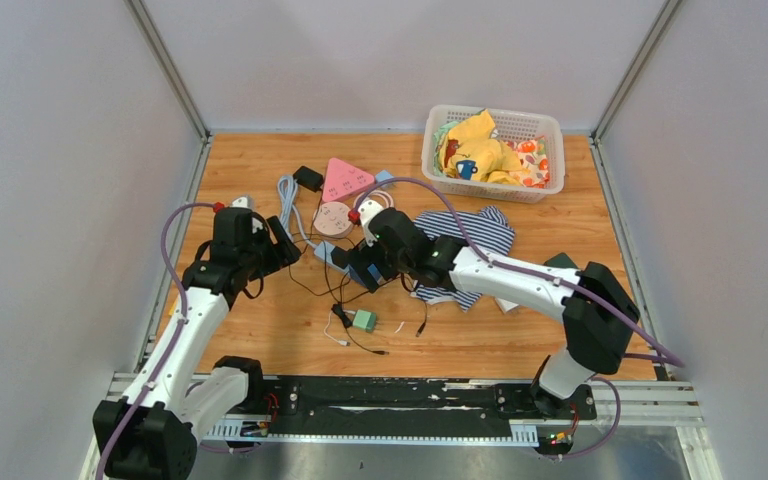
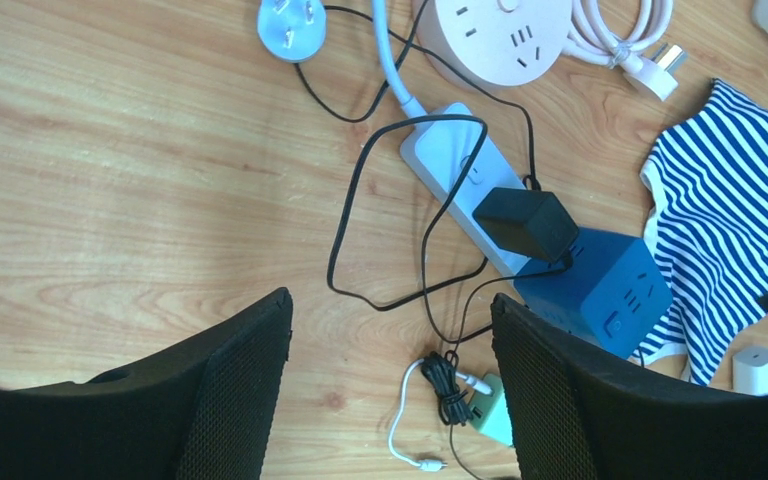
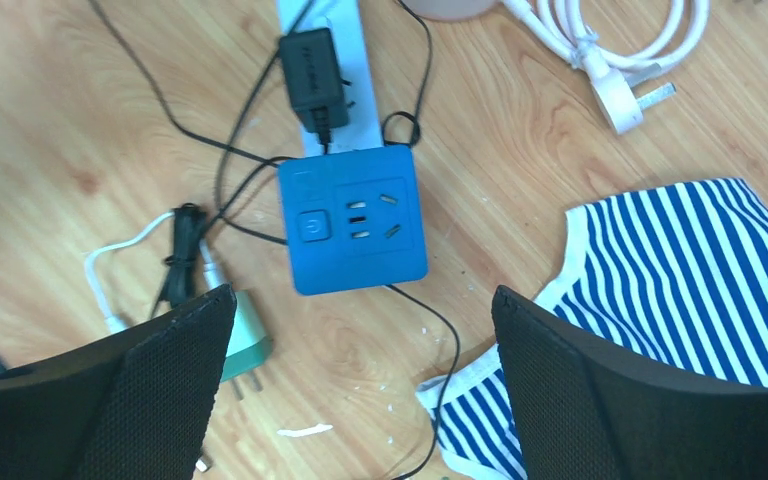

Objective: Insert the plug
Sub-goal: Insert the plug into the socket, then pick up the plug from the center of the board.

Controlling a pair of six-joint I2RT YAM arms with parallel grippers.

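Observation:
The green charger's body (image 1: 364, 320) (image 3: 249, 336) is below my right gripper and nearer the base, so I should move that gripper back and down onto it and close there.
A black adapter plug (image 2: 525, 222) sits on the end of a light blue power strip (image 2: 450, 155), next to a blue cube socket (image 2: 600, 290); I cannot tell whether it is fully seated. The right wrist view shows the adapter (image 3: 312, 75), the strip (image 3: 355, 95) and the cube (image 3: 355, 220). A green two-prong charger (image 1: 364, 320) with a bundled cable lies on the table, also in the right wrist view (image 3: 250, 335). My left gripper (image 1: 285, 245) (image 2: 390, 310) is open and empty, left of the strip. My right gripper (image 1: 355, 270) (image 3: 365, 310) is open and empty, above the cube.
A round pink socket (image 2: 505, 35), a white plug with coiled cable (image 2: 655, 65) and a pale blue plug (image 2: 290, 25) lie behind the strip. A striped cloth (image 1: 470, 235) lies to the right. A white basket (image 1: 550, 130) of clothes stands at the back right.

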